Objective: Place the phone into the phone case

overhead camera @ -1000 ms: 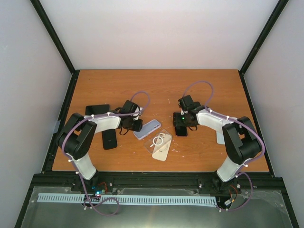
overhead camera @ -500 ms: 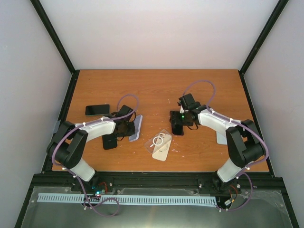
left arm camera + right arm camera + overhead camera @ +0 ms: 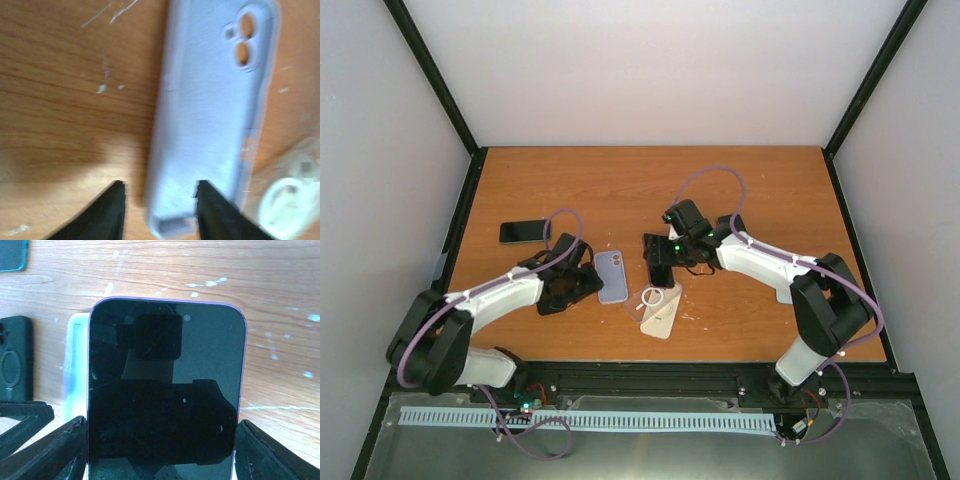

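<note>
The phone is hanging beside the case's open hollow. I will move my right gripper to the left in the top view next, then lower the phone onto the lavender case (image 3: 611, 277) (image 3: 78, 367).
The lavender phone case (image 3: 611, 276) lies flat on the table, hollow side up, its camera holes (image 3: 243, 37) at the far end. My left gripper (image 3: 587, 283) is at its left side. In the left wrist view the left gripper (image 3: 159, 184) is open, straddling the case's (image 3: 210, 120) near left wall without pinching it. My right gripper (image 3: 663, 257) is shut across the width of the phone (image 3: 656, 272), just right of the case. The phone (image 3: 165, 390) has a black screen and a purple rim, and the right gripper (image 3: 160, 427) holds it to the right of the pale case (image 3: 76, 355), not yet above it.
A clear case with a white ring on a gold phone (image 3: 660, 308) lies in front of the held phone. A dark ringed case (image 3: 15, 362) sits under the left arm. A dark phone (image 3: 525, 231) lies at the far left.
The left arm pulled the lavender case left and forward, turned it lengthwise, then opened its jaws off it. The right arm carried the phone left, close to the case.
</note>
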You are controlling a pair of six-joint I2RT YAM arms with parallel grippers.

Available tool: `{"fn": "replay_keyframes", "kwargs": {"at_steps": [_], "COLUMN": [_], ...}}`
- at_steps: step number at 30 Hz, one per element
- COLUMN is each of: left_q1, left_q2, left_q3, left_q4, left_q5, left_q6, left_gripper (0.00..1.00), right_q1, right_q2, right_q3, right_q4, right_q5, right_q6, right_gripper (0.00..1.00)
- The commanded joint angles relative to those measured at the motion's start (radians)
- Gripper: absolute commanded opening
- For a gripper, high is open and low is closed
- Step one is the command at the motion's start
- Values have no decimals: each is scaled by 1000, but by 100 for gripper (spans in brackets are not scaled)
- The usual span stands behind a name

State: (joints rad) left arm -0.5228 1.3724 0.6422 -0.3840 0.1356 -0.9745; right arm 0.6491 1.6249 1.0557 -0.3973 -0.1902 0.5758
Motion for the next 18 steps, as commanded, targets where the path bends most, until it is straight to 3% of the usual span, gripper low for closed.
{"fn": "replay_keyframes", "kwargs": {"at_steps": [1, 4, 8, 11, 14, 18], "left_q1": [25, 128, 251, 359, 429, 452], "left_q2": [-128, -209, -308, -354, -381, -398], "left_q3": [1, -39, -63, -85, -97, -85], "left_q4": [35, 45, 37, 39, 32, -13], "left_q5": [42, 95, 141, 229, 280, 243], "left_q6": [-66, -33, 18, 48, 77, 110], "left_gripper": [49, 57, 84, 96, 99, 100], "right_q1": [67, 114, 178, 215, 244, 270], "right_q2": [34, 87, 161, 221, 290, 356], "right_q3": [85, 142, 221, 279, 346, 413], "right_q4": [68, 68, 65, 63, 45, 19], "right_q5": [7, 18, 34, 43, 47, 59], "right_q6": [63, 66, 82, 88, 96, 106], "right_gripper": [58, 58, 58, 58, 58, 58]}}
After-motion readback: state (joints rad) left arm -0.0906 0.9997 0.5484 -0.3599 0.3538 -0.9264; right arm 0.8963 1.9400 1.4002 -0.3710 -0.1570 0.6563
